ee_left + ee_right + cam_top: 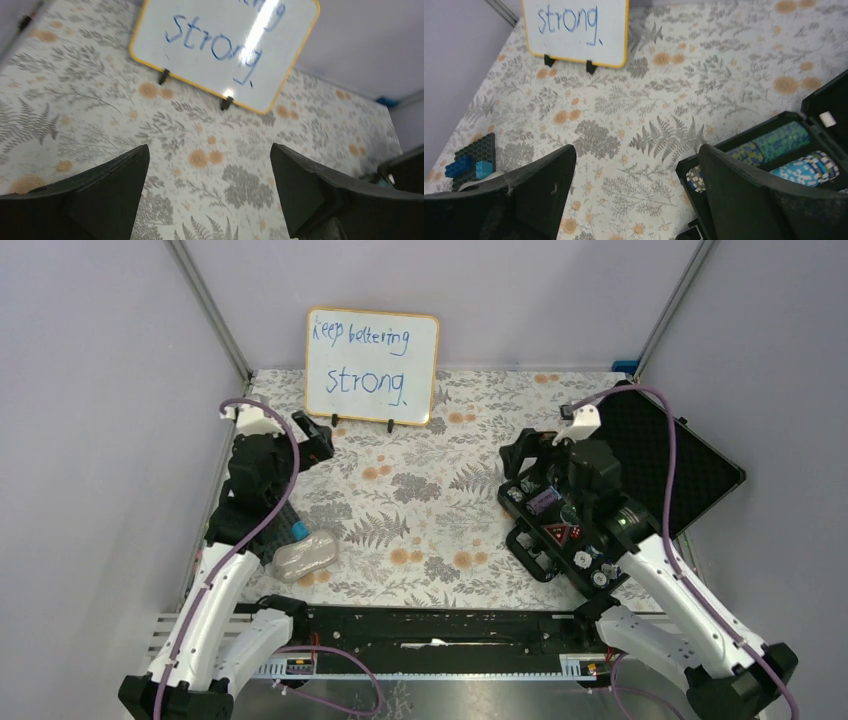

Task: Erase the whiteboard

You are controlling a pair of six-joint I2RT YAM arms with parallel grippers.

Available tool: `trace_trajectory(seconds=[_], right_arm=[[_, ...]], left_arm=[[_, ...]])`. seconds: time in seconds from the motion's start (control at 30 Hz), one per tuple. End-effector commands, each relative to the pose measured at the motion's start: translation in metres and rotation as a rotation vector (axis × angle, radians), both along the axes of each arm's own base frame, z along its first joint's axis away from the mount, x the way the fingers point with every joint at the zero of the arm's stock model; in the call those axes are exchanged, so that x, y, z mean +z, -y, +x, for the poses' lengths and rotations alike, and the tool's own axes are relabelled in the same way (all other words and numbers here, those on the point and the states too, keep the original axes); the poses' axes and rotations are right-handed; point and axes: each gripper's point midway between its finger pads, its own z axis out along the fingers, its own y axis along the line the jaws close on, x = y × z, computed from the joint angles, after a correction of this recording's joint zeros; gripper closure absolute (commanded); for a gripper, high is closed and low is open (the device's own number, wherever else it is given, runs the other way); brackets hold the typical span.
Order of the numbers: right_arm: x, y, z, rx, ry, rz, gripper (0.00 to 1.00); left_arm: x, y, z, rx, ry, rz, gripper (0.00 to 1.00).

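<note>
The grey-white pad (329,548) at the left end of the front table edge lies clear of the other arm, so next I should swing my right gripper back and down across the table, turning onto it.
The whiteboard (371,365) stands upright on two black feet at the back of the table, against the wall. It has an orange-yellow frame and blue handwriting. It also shows in the left wrist view (225,50) and in the right wrist view (576,30). My left gripper (318,440) is open and empty, above the table just in front of the board's lower left corner; in its own view (210,170) only tablecloth lies between the jaws. My right gripper (522,452) is open and empty, to the right of the board, at the left edge of the black case; its own view (636,170) shows the same.
A grey-white crumpled cloth-like lump (303,555) lies beside the left arm. Blue bricks on a black plate (292,530) sit next to it. An open black case (560,530) holding poker chips (784,145) lies at the right, its lid (680,465) spread behind.
</note>
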Motion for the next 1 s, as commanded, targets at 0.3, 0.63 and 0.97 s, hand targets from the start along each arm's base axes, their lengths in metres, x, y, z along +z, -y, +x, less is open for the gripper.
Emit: trace_trajectory(seconds=[0.3, 0.63, 0.97], right_arm=[[-0.091, -0.116, 0.007, 0.3, -0.386, 0.162, 0.01], [-0.151, -0.278, -0.064, 0.709, -0.709, 0.398, 0.05], [-0.201, -0.381, -0.099, 0.866, -0.924, 0.554, 0.34]], left_arm=[[-0.017, 0.022, 0.0, -0.181, -0.085, 0.127, 0.01], [-0.019, -0.024, -0.014, 0.048, -0.073, 0.182, 0.01], [-0.007, -0.032, -0.029, 0.08, 0.008, 0.173, 0.01]])
